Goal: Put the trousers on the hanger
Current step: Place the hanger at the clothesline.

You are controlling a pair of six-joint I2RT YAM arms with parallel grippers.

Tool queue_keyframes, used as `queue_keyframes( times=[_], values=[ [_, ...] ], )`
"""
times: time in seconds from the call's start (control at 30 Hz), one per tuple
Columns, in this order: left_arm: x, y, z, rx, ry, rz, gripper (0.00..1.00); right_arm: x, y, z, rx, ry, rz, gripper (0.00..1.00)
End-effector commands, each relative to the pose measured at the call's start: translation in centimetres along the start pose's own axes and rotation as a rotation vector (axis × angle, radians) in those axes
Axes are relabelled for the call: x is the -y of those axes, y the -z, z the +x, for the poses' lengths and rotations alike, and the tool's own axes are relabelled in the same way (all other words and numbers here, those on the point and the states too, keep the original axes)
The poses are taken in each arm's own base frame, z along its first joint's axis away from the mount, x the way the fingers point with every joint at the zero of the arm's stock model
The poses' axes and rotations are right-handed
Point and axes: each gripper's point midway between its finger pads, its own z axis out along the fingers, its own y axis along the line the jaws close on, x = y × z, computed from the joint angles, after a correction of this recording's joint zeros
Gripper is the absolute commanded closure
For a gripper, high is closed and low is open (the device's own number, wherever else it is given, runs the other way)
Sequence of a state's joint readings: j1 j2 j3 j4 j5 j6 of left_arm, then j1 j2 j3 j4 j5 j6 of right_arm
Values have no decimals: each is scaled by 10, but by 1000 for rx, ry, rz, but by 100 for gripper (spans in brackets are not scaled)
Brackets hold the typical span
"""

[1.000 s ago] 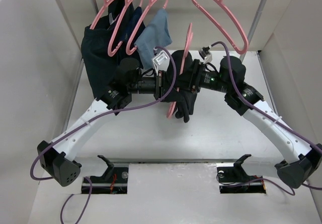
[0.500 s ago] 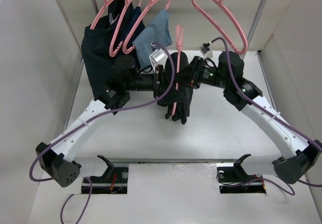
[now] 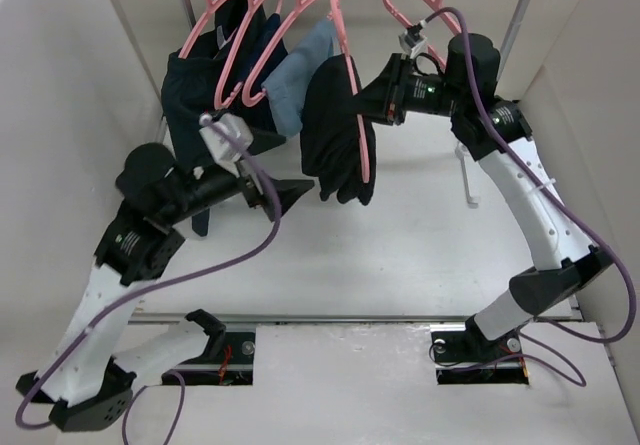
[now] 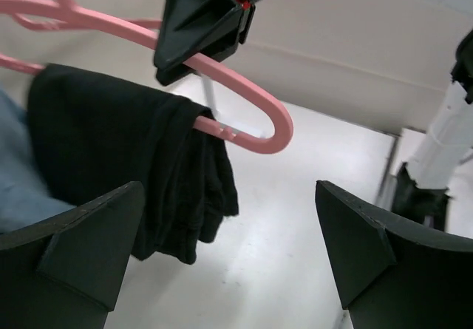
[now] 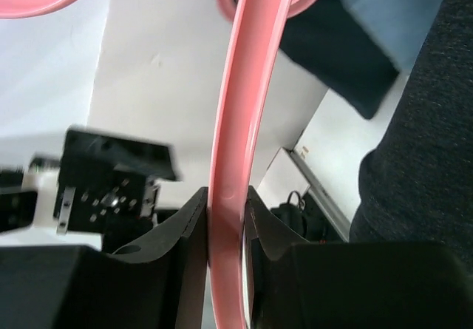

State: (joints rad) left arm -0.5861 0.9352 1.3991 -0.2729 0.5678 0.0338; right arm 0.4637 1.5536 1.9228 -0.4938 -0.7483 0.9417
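I will next carry the hanger outward with my right gripper onto the back bar's open part and let go of the hanger, because the hanger's bar already holds the trousers.
The black trousers [image 3: 335, 135] hang folded over the bar of a pink hanger [image 3: 366, 150], lifted above the table near the back rail. My right gripper [image 3: 372, 100] is shut on that hanger; in the right wrist view both fingers press the pink bar [image 5: 235, 122] and the trousers [image 5: 432, 159] fill the right edge. My left gripper [image 3: 270, 193] stands open to the left of the trousers and below them, touching nothing. In the left wrist view its wide-apart jaws [image 4: 229, 262] frame the hanging trousers [image 4: 126, 151] and the hanger's looped end [image 4: 273, 133].
Several pink hangers hang on the back rail. A dark navy garment [image 3: 195, 105] and a light blue cloth [image 3: 300, 75] hang at the left. One bare hanger [image 3: 450, 40] hangs at the right. Rail posts [image 3: 515, 25] and white walls enclose the table.
My left gripper opened, let go of the trousers and drew back to the left. My right arm raised the hanger with the trousers towards the rail.
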Motion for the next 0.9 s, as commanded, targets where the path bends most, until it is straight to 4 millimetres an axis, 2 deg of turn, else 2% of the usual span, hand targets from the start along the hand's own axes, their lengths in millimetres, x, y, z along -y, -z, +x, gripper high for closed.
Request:
queue_keyframes(
  times=[0.0, 0.07, 0.1, 0.13, 0.17, 0.23, 0.27, 0.3, 0.33, 0.37, 0.43, 0.57, 0.63, 0.7, 0.73, 0.87],
  values=[
    [-31, 15, -9, 51, -97, -184, 0, -42, 24, -36, 100, 160, -129, 100],
    [-34, 21, -10, 52, -98, -211, 0, -51, 28, -50, 135, 165, -171, 100],
    [-38, 25, -7, 50, -98, -235, 0, -48, 27, -55, 134, 157, -179, 100],
    [-39, 24, 2, 27, -87, -235, 0, -53, 33, -66, 164, 176, -188, 100],
    [-40, 27, -1, 35, -90, -247, 0, -46, 27, -75, 171, 166, -184, 100],
    [-43, 27, 9, 18, -83, -257, 0, -47, 26, -83, 163, 176, -201, 100],
    [-43, 27, 9, 18, -83, -257, 0, -58, 28, -88, 177, 208, -223, 100],
    [-42, 29, 12, 15, -82, -257, 0, -50, 24, -96, 174, 185, -223, 100],
    [-43, 27, 19, 1, -75, -257, 0, -53, 22, -99, 179, 191, -234, 100],
    [-43, 27, 16, 11, -67, -256, 0, -55, 26, -108, 205, 206, -233, 100],
    [-44, 28, 24, -2, -61, -257, 0, -50, 22, -118, 217, 209, -239, 100],
    [-45, 31, 32, -6, -50, -266, 0, -57, 26, -132, 281, 215, -256, 100],
    [-45, 31, 32, -6, -50, -266, 0, -45, 22, -140, 286, 190, -252, 100],
    [-46, 30, 34, -6, -50, -266, 0, -43, 22, -145, 293, 153, -268, 100],
    [-46, 30, 34, -6, -50, -266, 0, -32, 15, -149, 289, 123, -272, 100],
    [-45, 31, 33, 4, -54, -266, 0, -19, 7, -154, 287, 108, -278, 100]
  ],
)
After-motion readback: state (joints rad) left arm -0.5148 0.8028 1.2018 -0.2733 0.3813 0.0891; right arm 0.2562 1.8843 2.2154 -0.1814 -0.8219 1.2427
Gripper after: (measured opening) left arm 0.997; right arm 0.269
